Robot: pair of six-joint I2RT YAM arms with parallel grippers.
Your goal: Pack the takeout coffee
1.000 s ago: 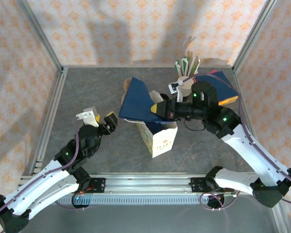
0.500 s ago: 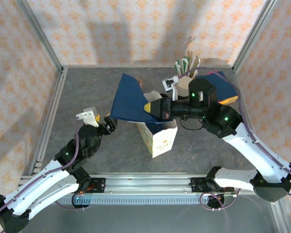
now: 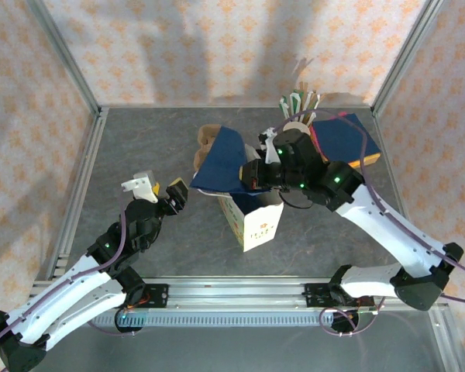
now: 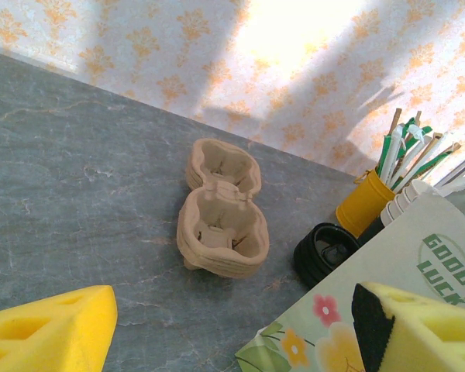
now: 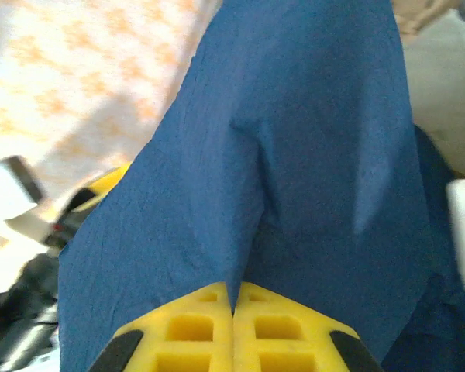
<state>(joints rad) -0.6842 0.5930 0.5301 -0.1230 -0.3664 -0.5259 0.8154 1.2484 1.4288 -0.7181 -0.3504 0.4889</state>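
Note:
The blue napkin goes down with my right gripper into the opening of the flowered paper bag [image 3: 256,218] next for release there, as that opening lies below the gripper.
My right gripper [image 3: 246,174] [image 5: 234,302] is shut on a blue napkin [image 3: 221,159] [image 5: 294,155], pinching its edge between the yellow pads. The napkin hangs spread above the back left of the open flowered paper bag [image 3: 256,218] [image 4: 387,294], which stands upright mid-table. My left gripper [image 3: 164,191] [image 4: 232,341] hovers open just left of the bag with nothing between its fingers. The takeout coffee is hidden from view.
A brown pulp cup carrier [image 3: 208,139] [image 4: 217,209] lies behind the bag. A yellow holder of straws and stirrers [image 3: 298,108] [image 4: 364,205], a black stack of lids [image 4: 324,249] and a pile of blue napkins [image 3: 347,136] sit at the back right. Metal frame walls ring the table.
The right gripper swung the napkin out to the left, then came down a little with it; the napkin now hangs narrower over the bag. The left arm has stayed still.

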